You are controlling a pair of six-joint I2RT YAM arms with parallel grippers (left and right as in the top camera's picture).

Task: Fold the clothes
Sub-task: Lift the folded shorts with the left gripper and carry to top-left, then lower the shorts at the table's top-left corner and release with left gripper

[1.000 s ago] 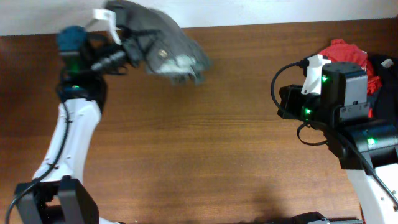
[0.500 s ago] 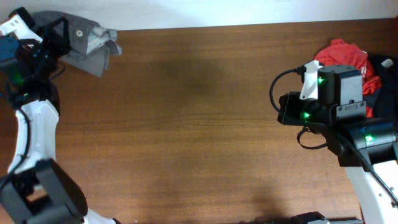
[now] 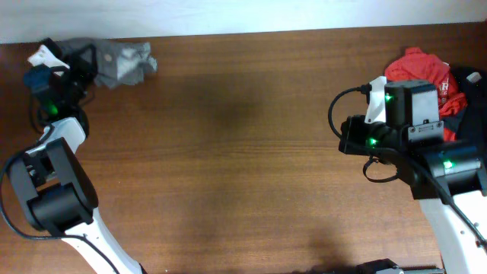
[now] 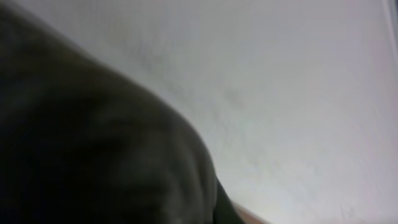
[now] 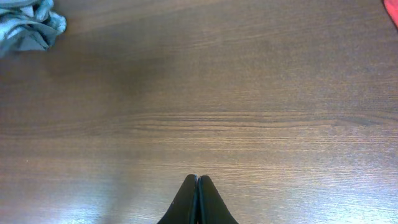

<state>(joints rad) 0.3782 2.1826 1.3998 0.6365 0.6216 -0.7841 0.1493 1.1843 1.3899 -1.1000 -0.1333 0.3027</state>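
I should next pull the held cloth back and down with my left gripper onto the bare wood on the near side of the shorts and let it go, because the shorts are bunched up.
The grey-olive shorts (image 3: 122,62) are bunched up at the table's back left corner, with the paler lining showing. My left gripper (image 3: 79,62) is at their left end and holds the cloth. In the left wrist view dark blurred cloth (image 4: 93,149) fills the lower left against a white wall, and the jaws are hidden. The shorts also show at the top left of the right wrist view (image 5: 28,25). My right gripper (image 5: 198,182) is shut and empty, hovering over bare wood at the right side (image 3: 351,137), far from the shorts.
A pile of red clothing (image 3: 426,67) and a dark garment (image 3: 470,85) lie at the back right, behind the right arm. A white wall (image 3: 243,15) runs along the brown wooden table's (image 3: 228,167) back edge.
My left arm has swung the shorts from the back middle-left to the far back left corner and brought them down there. The right arm has barely moved.
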